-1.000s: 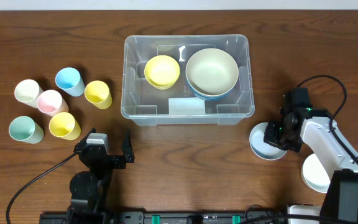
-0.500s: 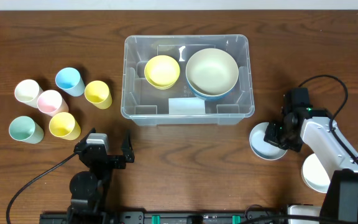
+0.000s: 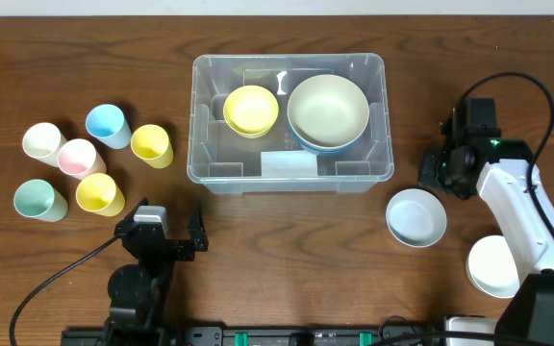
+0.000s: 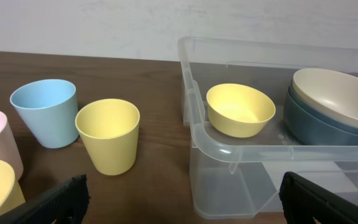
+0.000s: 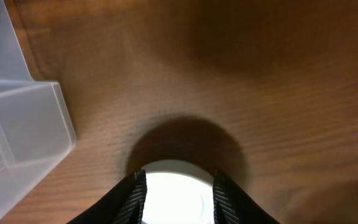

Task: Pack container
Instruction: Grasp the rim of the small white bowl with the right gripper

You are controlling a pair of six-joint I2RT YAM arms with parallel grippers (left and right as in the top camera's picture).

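I will next move my right gripper back from beyond the pale bowl's far rim, down onto the side of the bowl's rim away from the container.
The container [image 3: 291, 61] is a clear bin at the table's middle back, with a white label [image 3: 288, 165] at its front. Inside lie a yellow bowl [image 3: 251, 110] and a beige bowl [image 3: 328, 108] nested in a blue one. My right gripper [image 3: 442, 176] hovers right of the container, open, just behind a pale bowl [image 3: 416, 217] that rests on the table. In the right wrist view the jaws [image 5: 179, 179] stand apart with that bowl [image 5: 178, 200] below them. My left gripper [image 3: 162, 233] stands open near the front edge, holding nothing; its view shows the container [image 4: 229, 149].
Several cups stand at the left: white [image 3: 41, 141], pink [image 3: 76, 157], blue [image 3: 107, 125], two yellow [image 3: 151, 145] [image 3: 99, 194] and green [image 3: 38, 201]. A white bowl [image 3: 495, 266] sits at the front right. The container's corner [image 5: 23, 124] shows left of the right gripper.
My right gripper has opened, let go of the pale bowl and pulled back toward the table's rear. The bowl stays on the table. The left arm has not moved.
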